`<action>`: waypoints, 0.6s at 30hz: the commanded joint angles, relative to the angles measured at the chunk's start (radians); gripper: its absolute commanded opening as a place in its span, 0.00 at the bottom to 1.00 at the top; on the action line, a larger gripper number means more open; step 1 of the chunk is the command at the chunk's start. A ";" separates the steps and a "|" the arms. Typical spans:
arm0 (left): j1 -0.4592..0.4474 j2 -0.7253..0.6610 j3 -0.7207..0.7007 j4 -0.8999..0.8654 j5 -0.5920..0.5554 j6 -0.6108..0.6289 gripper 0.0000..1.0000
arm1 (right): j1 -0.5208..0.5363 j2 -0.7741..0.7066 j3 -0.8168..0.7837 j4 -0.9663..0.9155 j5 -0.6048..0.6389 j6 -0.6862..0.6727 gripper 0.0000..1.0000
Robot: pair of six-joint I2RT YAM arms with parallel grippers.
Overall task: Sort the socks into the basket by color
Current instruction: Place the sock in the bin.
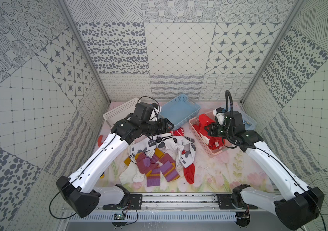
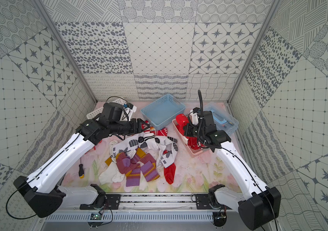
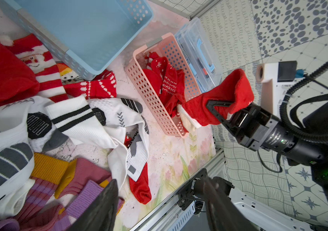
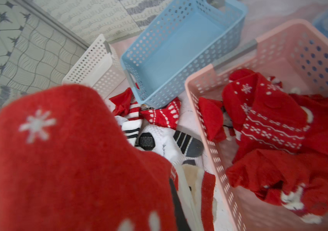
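Observation:
My right gripper moves down into the pink basket [image 1: 200,140] next and releases the red sock onto the red socks inside. That matching pile lies below the gripper.
My right gripper [image 1: 207,129] is shut on a red sock with white snowflakes [image 3: 237,90], which it holds at the near side of the pink basket [image 1: 200,140]. That sock fills the lower left of the right wrist view [image 4: 69,160] and hides the jaws there. Several red socks [image 4: 269,124] lie in the pink basket. My left gripper [image 3: 159,184] is open and holds nothing; in both top views it hangs by the blue basket [image 1: 179,112], over red striped socks [image 1: 177,133]. White patterned socks [image 1: 153,146], purple-mauve socks [image 1: 155,170] and a red sock [image 1: 189,174] lie heaped on the mat.
A white basket [image 1: 117,111] stands at the back left, partly behind my left arm. A clear box with a blue lid [image 1: 248,122] sits behind the pink basket. A screwdriver [image 2: 81,171] and an orange thing [image 1: 100,141] lie at the left under my left arm.

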 commanded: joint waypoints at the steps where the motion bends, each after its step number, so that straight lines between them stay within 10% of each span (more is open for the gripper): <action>1: 0.014 0.033 -0.021 -0.030 -0.053 0.057 0.67 | -0.071 0.047 0.016 -0.096 -0.020 0.039 0.00; 18: 0.014 0.148 -0.062 -0.088 -0.184 0.120 0.67 | -0.183 0.427 -0.021 -0.033 0.036 0.043 0.14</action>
